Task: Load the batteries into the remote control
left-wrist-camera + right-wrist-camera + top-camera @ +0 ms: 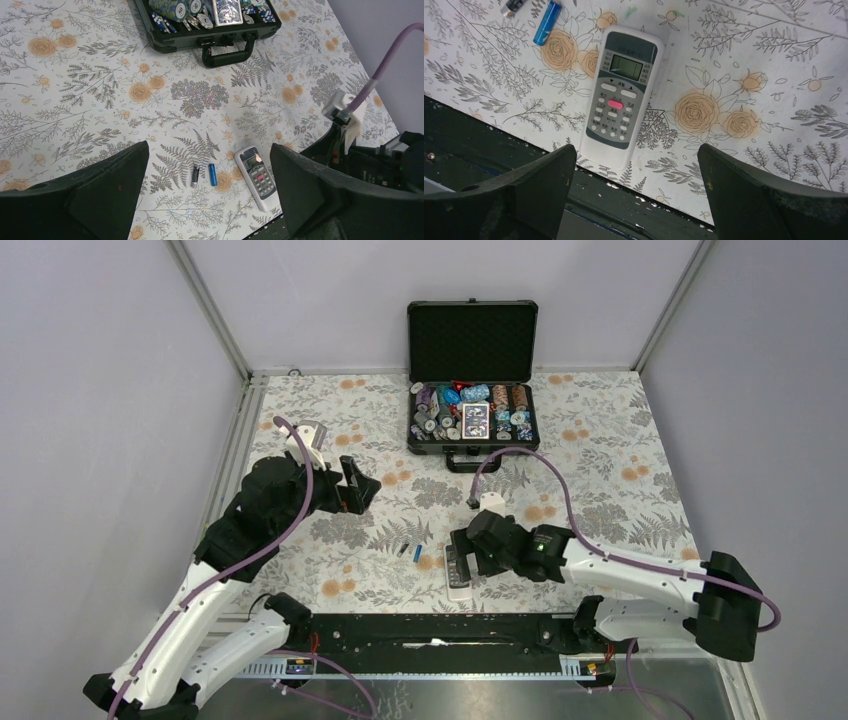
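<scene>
My right gripper should go down, turn to line up with the remote slanted in the right wrist view, and bring its fingers to both sides of the remote's lower end.
The white remote control (458,572) lies face up near the table's front edge, display and buttons showing; it also shows in the left wrist view (256,171) and the right wrist view (620,95). Two batteries lie side by side just left of it: a dark one (402,549) (195,176) (513,5) and a blue one (415,553) (212,174) (547,16). My right gripper (460,552) (636,147) is open and empty, hovering over the remote's near end. My left gripper (358,485) (208,145) is open and empty, raised above the table, left of and behind the batteries.
An open black chip case (470,445) (165,37) with chips and cards stands at the back centre, its handle (227,55) facing the arms. The black base rail (440,630) (499,165) runs along the table's front edge, just below the remote.
</scene>
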Controlling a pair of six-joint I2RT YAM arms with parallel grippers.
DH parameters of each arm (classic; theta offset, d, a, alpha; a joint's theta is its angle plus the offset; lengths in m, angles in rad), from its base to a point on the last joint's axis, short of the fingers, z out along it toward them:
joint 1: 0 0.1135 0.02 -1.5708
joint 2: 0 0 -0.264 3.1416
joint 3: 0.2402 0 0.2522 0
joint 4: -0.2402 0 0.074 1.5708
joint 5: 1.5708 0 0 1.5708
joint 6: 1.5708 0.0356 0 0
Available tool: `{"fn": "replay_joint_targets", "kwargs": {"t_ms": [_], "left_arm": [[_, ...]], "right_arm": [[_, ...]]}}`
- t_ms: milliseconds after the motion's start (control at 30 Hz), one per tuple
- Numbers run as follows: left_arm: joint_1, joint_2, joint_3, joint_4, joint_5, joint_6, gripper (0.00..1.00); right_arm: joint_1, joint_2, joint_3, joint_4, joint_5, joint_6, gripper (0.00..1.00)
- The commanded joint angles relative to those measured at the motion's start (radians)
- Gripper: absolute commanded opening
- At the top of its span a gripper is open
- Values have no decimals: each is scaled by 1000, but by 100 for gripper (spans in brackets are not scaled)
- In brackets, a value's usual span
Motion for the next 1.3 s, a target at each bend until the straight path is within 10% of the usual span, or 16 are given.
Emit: {"fn": "replay_joint_targets", "kwargs": {"t_ms": [0, 1267], "left_arm": [[4, 1, 20, 34, 9, 2, 99], [4, 12, 19, 33, 21, -2, 99]], "right_arm": [[40, 46, 11, 13, 49, 69, 99], [168, 414, 125, 39, 193, 297, 91]]}}
